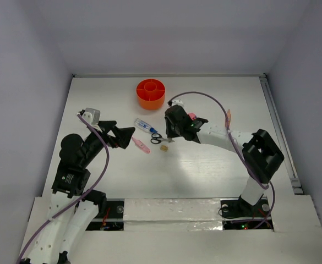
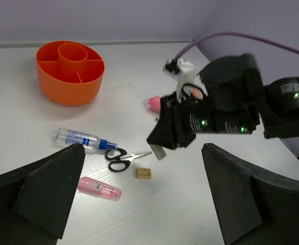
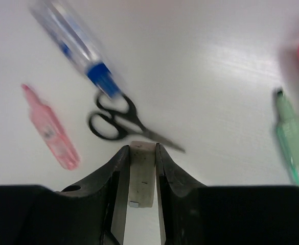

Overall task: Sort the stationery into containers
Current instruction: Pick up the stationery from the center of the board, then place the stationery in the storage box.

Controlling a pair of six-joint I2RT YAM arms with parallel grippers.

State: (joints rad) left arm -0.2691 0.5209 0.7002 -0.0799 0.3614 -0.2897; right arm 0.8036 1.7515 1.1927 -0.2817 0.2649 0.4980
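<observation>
I should next raise my right gripper outward over the orange tub's nearest empty section and let go of the eraser block, because that section is outward, to the gripper's left in the top view.
My right gripper is shut on a small whitish eraser block, held just above the table by the tip of the black-handled scissors. The blue-and-white tube, a pink capsule piece and a yellowish bit lie nearby. A green capsule piece lies to the right. The orange divided tub stands farther back. My left gripper is open and empty, left of the items.
Another pink piece lies behind the right wrist. An orange-pink piece lies beside the right forearm. A purple cable arches over the right arm. White walls close the table's back and sides.
</observation>
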